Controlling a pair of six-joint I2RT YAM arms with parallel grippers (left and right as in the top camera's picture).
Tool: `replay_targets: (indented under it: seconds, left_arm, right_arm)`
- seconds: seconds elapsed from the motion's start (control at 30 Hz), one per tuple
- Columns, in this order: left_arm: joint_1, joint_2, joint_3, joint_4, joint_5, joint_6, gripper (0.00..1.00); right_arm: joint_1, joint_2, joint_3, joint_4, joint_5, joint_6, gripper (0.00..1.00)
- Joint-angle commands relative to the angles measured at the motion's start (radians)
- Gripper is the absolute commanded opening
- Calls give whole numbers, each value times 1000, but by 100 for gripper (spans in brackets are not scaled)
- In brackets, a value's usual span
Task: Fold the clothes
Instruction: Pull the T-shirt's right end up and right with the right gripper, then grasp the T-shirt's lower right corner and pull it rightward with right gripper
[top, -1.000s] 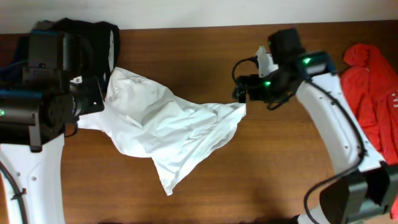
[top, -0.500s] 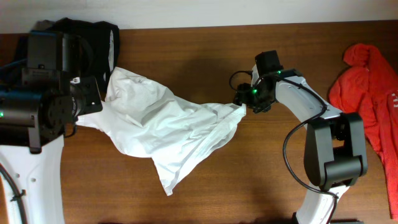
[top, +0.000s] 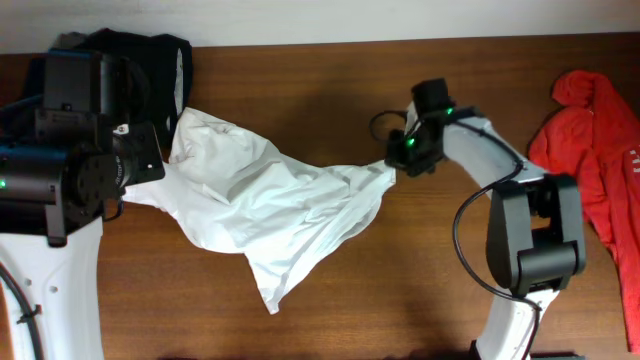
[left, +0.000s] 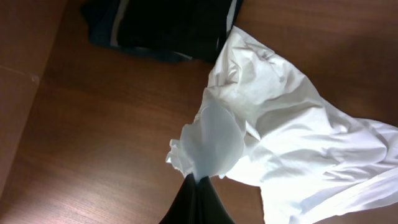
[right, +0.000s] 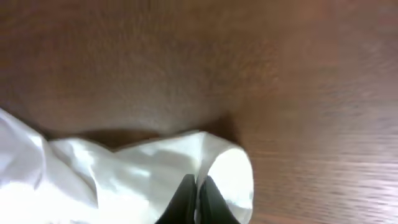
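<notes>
Next, my left gripper moves right in the overhead view to bare tabletop by the shirt's near edge (top: 208, 268) (left: 247, 202) below it, lowers and releases the shirt's corner.
The white shirt (top: 270, 205) lies crumpled and stretched across the middle of the brown table (top: 430, 270). My left gripper (left: 197, 180) is shut on a bunched corner of the shirt (left: 211, 140) at its left end; overhead, that gripper is hidden under the arm (top: 70, 170). At the shirt's right tip, my right gripper (top: 396, 160) is shut on a fold of the white fabric (right: 149, 174), pinched between the dark fingertips (right: 186, 190).
A dark folded stack of clothes (top: 140, 55) sits at the back left, just behind the shirt, also seen in the left wrist view as dark clothes (left: 161, 28). A red garment (top: 590, 150) lies at the right edge of the table.
My right gripper has come down and left onto the shirt's right tip and closed on it. The left arm and the shirt's left end have stayed still.
</notes>
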Motion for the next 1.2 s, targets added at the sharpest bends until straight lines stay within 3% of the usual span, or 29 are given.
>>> replay_targets:
  seconds: [0.0, 0.07, 0.2, 0.23, 0.27, 0.3, 0.5, 0.6, 0.67, 0.73, 0.8, 0.87, 0.97, 1.1, 1.17]
  left_arm:
    - [5, -16, -1, 1, -11, -22, 1]
    - [5, -15, -1, 1, -6, -45, 1]
    - [4, -15, -1, 1, 49, -71, 1]
    - [4, -15, -1, 1, 53, -71, 1]
    - [4, -15, -1, 1, 53, -71, 1]
    - [4, -14, -1, 1, 53, -71, 1]
    - [4, -8, -147, 44, 101, -71, 1]
    - [4, -8, -165, 75, 101, -79, 1]
    - [4, -8, -165, 75, 80, -79, 1]
    - [4, -8, -166, 75, 2, -90, 1]
    - [4, -8, -166, 74, 0, -90, 1]
    - [4, -8, -166, 75, 0, -90, 1]
    - [4, -8, -166, 76, 0, -90, 1]
    - [4, -8, -166, 75, 1, -90, 1]
    - [4, -8, -166, 71, 12, -90, 1]
  right_arm:
    - [-102, 0, 302, -103, -2, -64, 4]
    - [-168, 0, 538, -196, 10, -81, 4]
    - [-244, 0, 758, -253, 17, -97, 4]
    - [-261, 0, 790, -283, 32, -119, 15]
    - [-269, 0, 797, -315, 32, -127, 32]
    - [-279, 0, 798, -383, 31, -146, 99]
    - [-262, -11, 798, -896, -40, -284, 99]
    - [-217, -80, 766, -970, 23, -324, 99]
    - [-152, -158, 612, -970, 70, -320, 99]
    - [-84, -261, 383, -885, 70, -305, 99]
    - [8, -377, 72, -673, 55, -274, 99]
    - [54, -386, -94, -566, 47, -220, 99]
    - [67, -355, -293, -385, 47, -169, 77]
    - [67, -351, -418, -227, 50, -116, 68]
    - [67, -351, -461, -135, 51, -64, 56]
